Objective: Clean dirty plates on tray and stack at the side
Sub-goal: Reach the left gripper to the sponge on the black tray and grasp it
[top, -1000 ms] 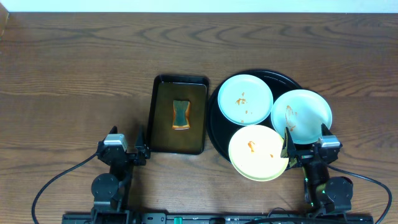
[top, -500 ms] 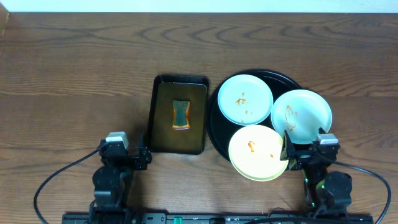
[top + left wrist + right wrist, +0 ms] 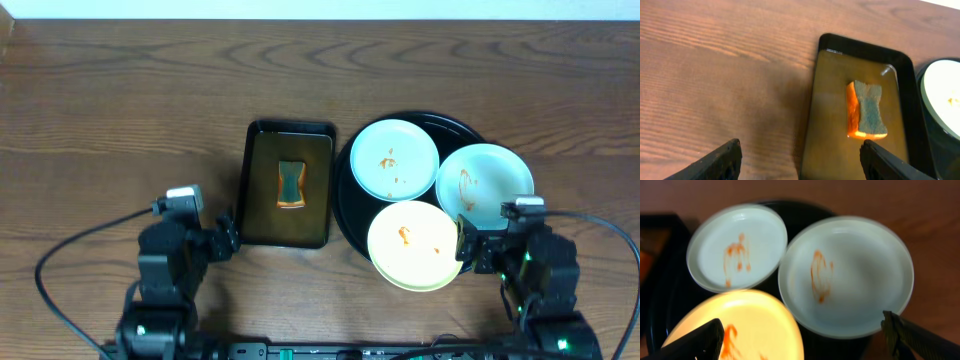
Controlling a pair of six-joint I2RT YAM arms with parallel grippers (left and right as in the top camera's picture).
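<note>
The sponge's middle is below my left gripper and farther out, so next the gripper should go outward, to the right in the overhead view, and down onto it.
Three plates lie on the round black tray: a mint plate at the back left, a mint plate at the right, and a cream plate at the front. All three carry orange smears. My right gripper hovers open over the near edges of the cream plate and the right mint plate, holding nothing. My left gripper is open and empty, straddling the left rim of the rectangular tray.
The rectangular dark tray stands left of the round tray and holds an orange-and-green sponge in shallow liquid. Bare wooden table stretches to the left and back. Cables trail from both arms at the front edge.
Both arms have risen from their low rest pose at the front edge. The left one has not shifted sideways. The plates and sponge have not moved, and both grippers stay open.
</note>
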